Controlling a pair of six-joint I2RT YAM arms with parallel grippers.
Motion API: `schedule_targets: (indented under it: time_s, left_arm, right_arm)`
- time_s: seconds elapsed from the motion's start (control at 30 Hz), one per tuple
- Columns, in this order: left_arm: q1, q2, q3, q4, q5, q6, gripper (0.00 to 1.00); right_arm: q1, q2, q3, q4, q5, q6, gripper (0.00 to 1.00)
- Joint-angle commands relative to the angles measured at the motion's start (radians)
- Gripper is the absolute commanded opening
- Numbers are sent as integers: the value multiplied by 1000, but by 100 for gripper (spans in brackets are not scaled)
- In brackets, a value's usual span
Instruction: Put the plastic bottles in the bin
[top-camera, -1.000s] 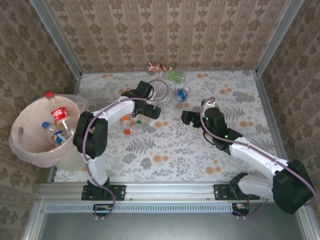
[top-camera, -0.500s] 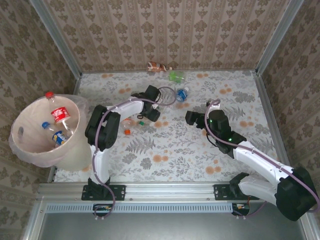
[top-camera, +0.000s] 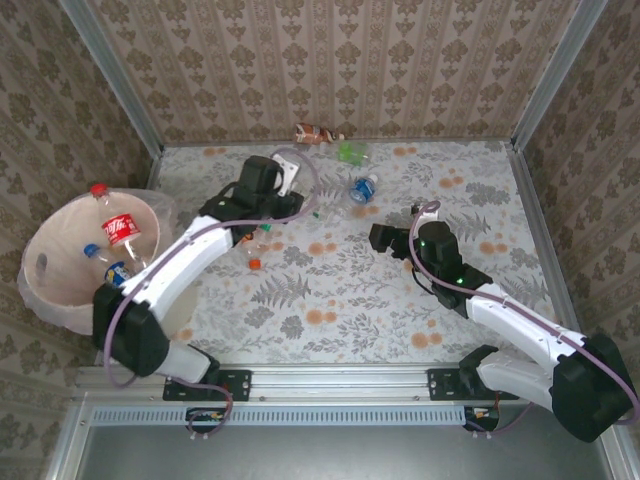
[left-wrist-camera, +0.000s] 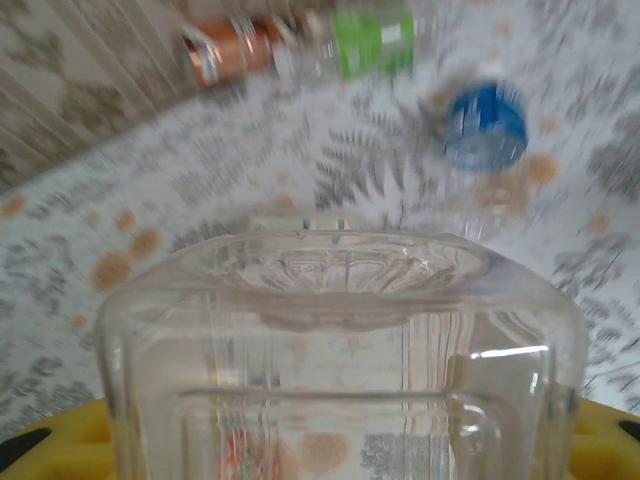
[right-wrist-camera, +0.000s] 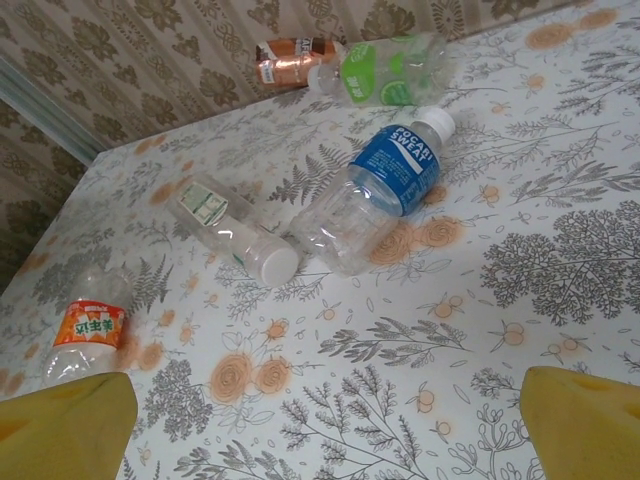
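Note:
My left gripper swings up and across to the bin next, over its empty wall side (top-camera: 64, 262), and releases the clear bottle, since bottles occupy the bin's table side.
My left gripper (top-camera: 283, 203) is shut on a clear plastic bottle (left-wrist-camera: 340, 330), raised above the table's back left part. The bottle's ribbed base faces the left wrist camera. Ahead of it lie a brown bottle (left-wrist-camera: 225, 48), a green-labelled bottle (left-wrist-camera: 375, 40) and a blue-labelled bottle (left-wrist-camera: 485, 125). My right gripper (right-wrist-camera: 325, 420) is open with nothing in it, low over mid-table (top-camera: 375, 237). In front of it lie the blue-labelled bottle (right-wrist-camera: 385, 185), a white-capped clear bottle (right-wrist-camera: 228, 232) and an orange-labelled one (right-wrist-camera: 85, 330). The bin (top-camera: 45, 295) stands at the far left with several bottles inside.
Patterned walls and metal rails close the table at the back and sides. The brown bottle (top-camera: 315, 132) and green bottle (top-camera: 352, 152) lie against the back wall. A red-capped bottle (top-camera: 98, 190) pokes over the bin's far rim. Flowered tabletop (top-camera: 330, 300) lies between the arms.
The left jaws have shut on a clear bottle. The left arm has lifted it and swung its elbow out to the left. The right arm has barely shifted.

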Motion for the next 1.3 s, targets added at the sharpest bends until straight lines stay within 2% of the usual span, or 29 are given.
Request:
schedule_targets:
  time_s: [0.0,0.23,0.37,0.5,0.6,0.7,0.83,0.9,0.97,1.13,1.27]
  left_arm:
    - [0,-91,16,-21,-4,-30,40]
    - [1,-244,125,-132,-105,5,40]
    - [2,-322,181,-179,-201,18,40]
    - [1,-388,215,-226,-389,58,40]
    - [3,-423,227,-253,-477,84,40]
    - [2,-434,240,-281,-580,99,40]
    - [25,-432,241,-285,-773,112,40]
    - [64,-429,246,-291,-822,87,40]
    - [116,-424,262,-318,-815,47,40]
    - [365,-436,263,-390,-704,-71,40]
    - [527,-451,250,-455,-664,-116,41]
  right_arm:
    - [-4,-2,-10,46,-16,-17,100]
    - [-4,16,-4,59,-29,-12,100]
    - [-4,21,-5,64,-29,-10,100]
    - [-4,26,-2,68,-30,-12,100]
    - [-4,35,4,69,-36,-11,100]
    - [-4,50,14,70,-45,-10,100]
    - [-4,74,30,75,-62,-1,100]
    - [-4,83,37,76,-69,1,100]
    - [-4,91,43,76,-73,3,100]
    - [-4,98,46,79,-81,11,100]
    - [-4,99,47,81,-81,4,100]
